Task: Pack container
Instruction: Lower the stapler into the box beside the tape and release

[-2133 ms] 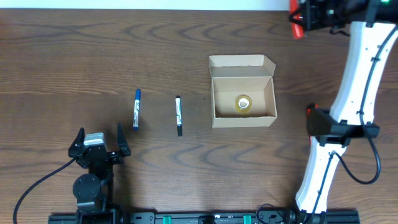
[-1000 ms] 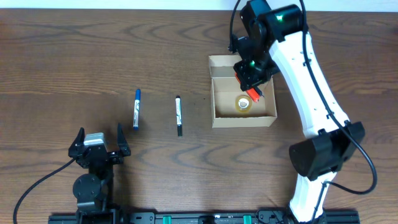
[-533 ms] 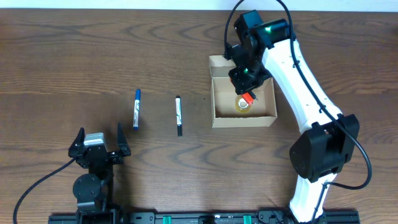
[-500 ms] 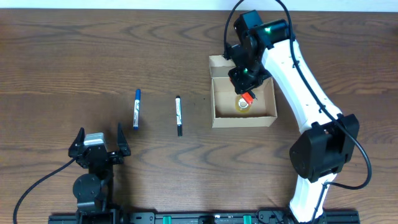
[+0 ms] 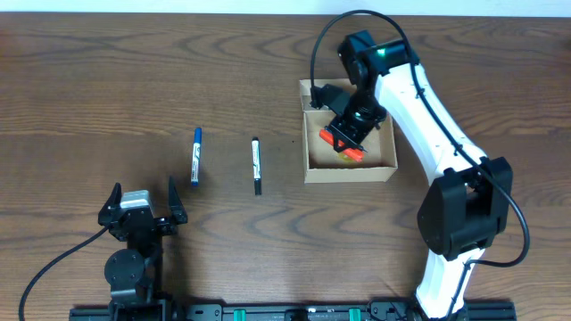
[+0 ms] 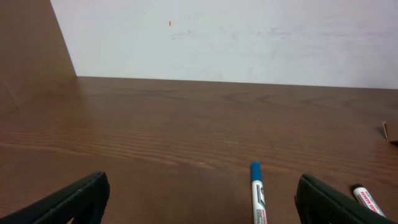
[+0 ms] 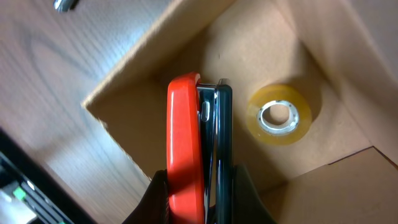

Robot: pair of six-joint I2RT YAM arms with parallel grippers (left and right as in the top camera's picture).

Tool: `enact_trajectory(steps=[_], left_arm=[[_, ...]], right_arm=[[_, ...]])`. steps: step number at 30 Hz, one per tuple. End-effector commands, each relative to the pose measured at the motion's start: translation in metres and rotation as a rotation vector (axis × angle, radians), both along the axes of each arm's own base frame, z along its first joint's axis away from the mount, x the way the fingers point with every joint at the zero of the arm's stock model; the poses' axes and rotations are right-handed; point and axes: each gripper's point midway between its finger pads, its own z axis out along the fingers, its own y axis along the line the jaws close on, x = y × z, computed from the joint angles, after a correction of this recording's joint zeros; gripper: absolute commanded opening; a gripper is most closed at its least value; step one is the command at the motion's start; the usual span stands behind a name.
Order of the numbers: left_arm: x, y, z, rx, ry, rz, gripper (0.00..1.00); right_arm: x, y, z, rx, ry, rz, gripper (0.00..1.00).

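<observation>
The right gripper lowers the stapler into the container [image 5: 308,171] next, slightly toward the roll of tape [image 7: 280,114].
The tan cardboard container [image 5: 308,171] stands open at centre right, its flap lid folded back. A roll of clear tape [image 7: 280,114] lies inside it. My right gripper [image 5: 343,138] is shut on a red and black stapler [image 7: 199,143] and holds it over the box's left half; the stapler [image 5: 344,144] shows red in the overhead view. A blue marker [image 5: 195,155] and a black marker [image 5: 256,165] lie on the table to the left of the box. My left gripper [image 5: 143,207] is open and empty near the front edge, with the blue marker [image 6: 257,198] ahead of it.
The brown wooden table [image 5: 89,80] also carries a red object to the right of the box, now hidden under my right arm. A white wall [image 6: 249,37] stands beyond the table's far edge in the left wrist view. The black marker's tip [image 6: 367,200] shows at the right of that view.
My right arm swung in from the far right with the stapler, came over the box, and has turned and lowered it into the box's left half. The left arm and markers have not moved.
</observation>
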Motion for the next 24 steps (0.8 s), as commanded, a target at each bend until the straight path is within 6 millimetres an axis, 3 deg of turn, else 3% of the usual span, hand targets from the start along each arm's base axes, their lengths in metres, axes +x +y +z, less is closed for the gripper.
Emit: enact_trajectory(steps=[1, 12, 24], left_arm=[[-0.002, 0.002, -0.017, -0.007, 0.056, 0.008, 0.95], [-0.002, 0.002, -0.017, -0.007, 0.056, 0.008, 0.95], [-0.002, 0.002, -0.017, -0.007, 0.056, 0.008, 0.95]], right_arm=[[-0.001, -0.008, -0.002, 0.067, -0.001, 0.105, 0.01], [0.023, -0.032, -0.021, 0.122, -0.082, 0.129, 0.01], [0.016, -0.02, -0.053, 0.112, -0.011, 0.16, 0.01]])
